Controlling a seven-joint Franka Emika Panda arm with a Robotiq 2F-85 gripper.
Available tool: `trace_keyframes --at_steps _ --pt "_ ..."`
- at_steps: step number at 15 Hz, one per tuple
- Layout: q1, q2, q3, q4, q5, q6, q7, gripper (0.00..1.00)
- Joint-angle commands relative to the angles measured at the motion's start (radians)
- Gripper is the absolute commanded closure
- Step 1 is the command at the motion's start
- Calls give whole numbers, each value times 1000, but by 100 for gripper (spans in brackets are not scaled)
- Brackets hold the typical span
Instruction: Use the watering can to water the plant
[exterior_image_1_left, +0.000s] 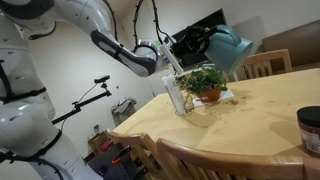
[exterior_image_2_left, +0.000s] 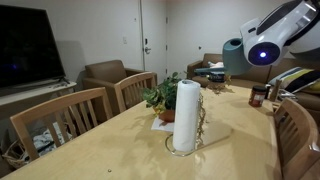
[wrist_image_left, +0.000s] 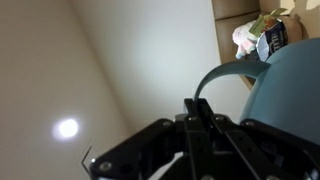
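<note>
The clear spot on the bare tabletop beside the plant is below my gripper, so my gripper next needs to lower and level the can onto it, then let go of the can's loop handle.
The teal-blue watering can hangs in the air, tilted, above and just behind the plant, a bushy green plant in an orange pot on the wooden table. My gripper is shut on the can's loop handle. The can's body fills the right of the wrist view. In an exterior view the can shows partly behind my wrist, to the right of the plant and higher than it. The spout's tip is in sight in an exterior view.
A white paper towel roll on a wire stand is next to the plant. A dark cylindrical jar stands near the table edge and also shows in an exterior view. Wooden chairs line the table.
</note>
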Motion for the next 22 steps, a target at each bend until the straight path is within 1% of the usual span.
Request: trace_keyframes --at_steps 1,4,5,8,11,13,15,16,17,18,19,22 --pt "-11 0 -8 6 -6 72 25 98" --pt "-47 26 -21 25 -18 238 70 98" --pt "-65 34 -29 31 -28 312 98 98" --pt "-115 72 -54 59 -43 483 152 98" --pt "-161 130 -70 115 -35 619 168 98" --pt "-183 171 -73 153 -34 689 166 98" --pt "-195 209 -69 188 -26 720 159 98" --pt "-197 224 -66 203 -44 726 172 98" --pt "-190 239 -65 210 -57 703 177 98" --pt "-191 254 -61 226 -69 707 189 98" --pt "-182 267 -59 231 -86 677 200 98" --pt "-178 308 -48 259 -174 654 252 98"
